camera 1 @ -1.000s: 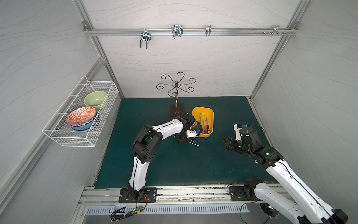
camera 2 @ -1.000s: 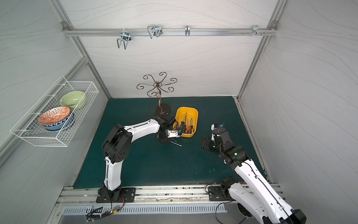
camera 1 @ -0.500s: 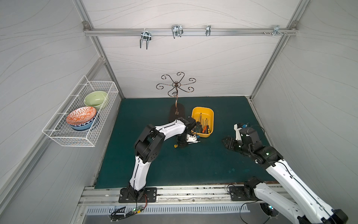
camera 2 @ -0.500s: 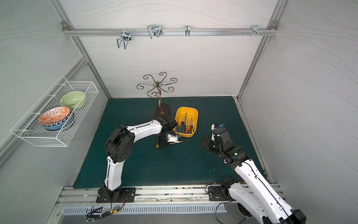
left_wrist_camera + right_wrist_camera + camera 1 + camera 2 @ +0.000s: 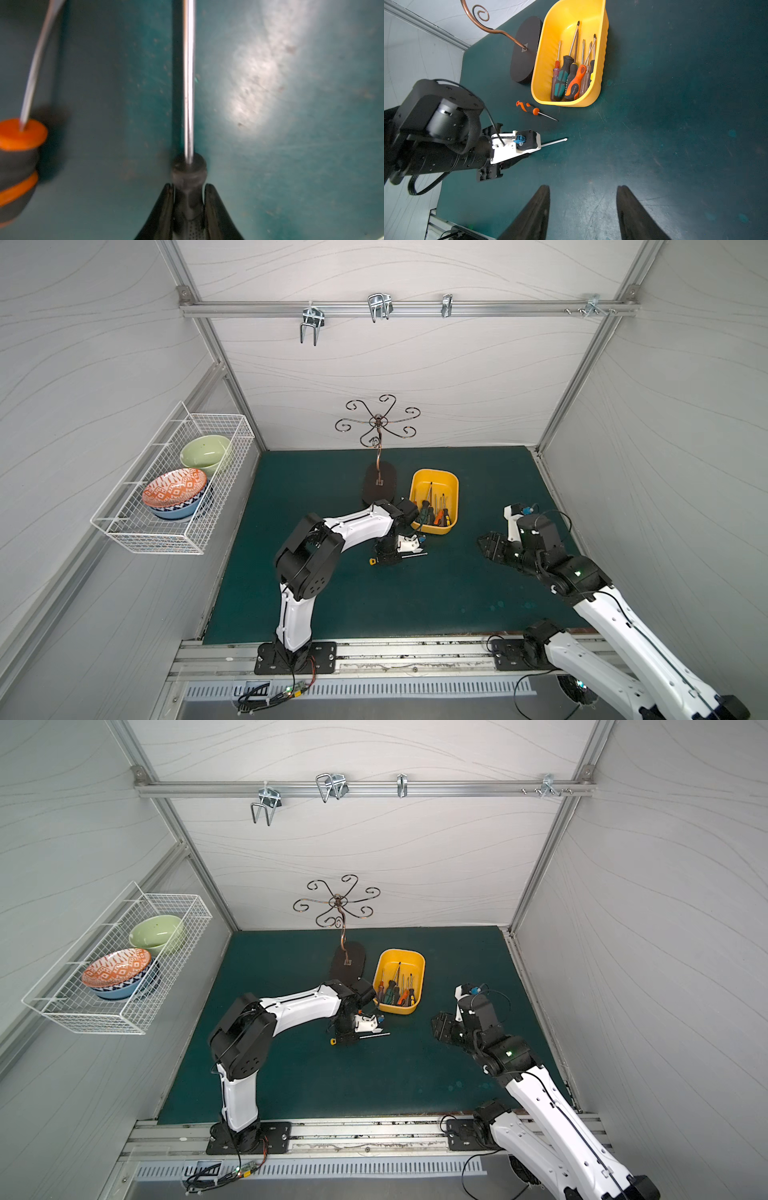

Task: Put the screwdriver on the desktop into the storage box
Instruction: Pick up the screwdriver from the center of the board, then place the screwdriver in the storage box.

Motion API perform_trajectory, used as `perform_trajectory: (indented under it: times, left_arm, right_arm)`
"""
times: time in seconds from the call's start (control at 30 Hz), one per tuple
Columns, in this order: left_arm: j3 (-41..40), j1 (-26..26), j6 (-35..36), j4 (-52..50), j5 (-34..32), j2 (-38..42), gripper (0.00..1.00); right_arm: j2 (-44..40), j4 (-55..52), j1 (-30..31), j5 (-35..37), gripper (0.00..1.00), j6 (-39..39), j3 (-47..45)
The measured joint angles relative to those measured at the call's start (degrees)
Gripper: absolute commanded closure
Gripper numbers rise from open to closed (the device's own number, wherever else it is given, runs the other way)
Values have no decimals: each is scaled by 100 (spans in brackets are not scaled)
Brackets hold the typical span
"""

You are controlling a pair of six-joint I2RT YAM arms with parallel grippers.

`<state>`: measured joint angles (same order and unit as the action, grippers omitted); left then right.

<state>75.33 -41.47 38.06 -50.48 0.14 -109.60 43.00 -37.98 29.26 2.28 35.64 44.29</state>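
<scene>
The left gripper should next rise outward over the handles in the yellow box [image 5: 434, 483], turn the crosswise stem of the dark-handled screwdriver along the box, and let go.
A dark-handled screwdriver [image 5: 188, 83] with a yellow end cap [image 5: 372, 561] lies low on the teal desktop [image 5: 415, 601], its steel shaft [image 5: 554, 142] pointing right. My left gripper [image 5: 188, 186] is shut on its handle, in front of the yellow storage box [image 5: 434, 483], which holds several screwdrivers. A second, orange-and-black screwdriver [image 5: 527, 107] lies on the desktop between the left gripper and the box. My right gripper [image 5: 583, 187] hovers open and empty to the right of the box, also seen in a top view [image 5: 440, 1027].
A curly metal hook stand on a black oval base [image 5: 379, 485] stands just left of the box. A white wire basket [image 5: 174, 531] with bowls hangs on the left wall. A rail with hooks [image 5: 380, 308] runs overhead at the back.
My left gripper has moved from the box's edge forward and down to the desktop and closed on the dark-handled screwdriver. The right arm has stayed still.
</scene>
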Motion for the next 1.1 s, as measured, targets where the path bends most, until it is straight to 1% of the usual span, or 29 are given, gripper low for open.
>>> perform_trajectory:
  times: [0.1, 0.23, 0.37, 0.5, 0.63, 0.77, 0.93, 1.1]
  left_arm:
    - [-271, 0, -345, 151, 98, 490, 100]
    - [-538, 0, -1016, 450, 343, 1241, 100]
    - [-597, 7, -2046, 813, 632, 1808, 100]
    - [-479, 4, -3235, 1132, 778, 1958, 100]
    - [162, 4, -4489, 1202, 859, 1670, 100]
    - [1209, 4, -5333, 1250, 955, 935, 100]
    - [2109, 4, -5890, 1235, 1023, -17, 100]
    - [2820, 4, -6227, 1110, 1102, -820, 100]
  right_arm:
    - [-37, -2, -2, 2, 45, 0, 0]
    - [-72, -9, -2, 2, 45, 0, 0]
    - [-96, -20, -2, 4, 45, 0, 0]
    - [-114, -22, -4, 4, 45, 4, 0]
    - [-120, -22, -2, 4, 45, 17, 0]
    - [-125, -26, -2, 7, 45, 39, 0]
    - [-125, -48, -2, 26, 45, 39, 0]
    - [-125, -63, -2, 39, 45, 39, 0]
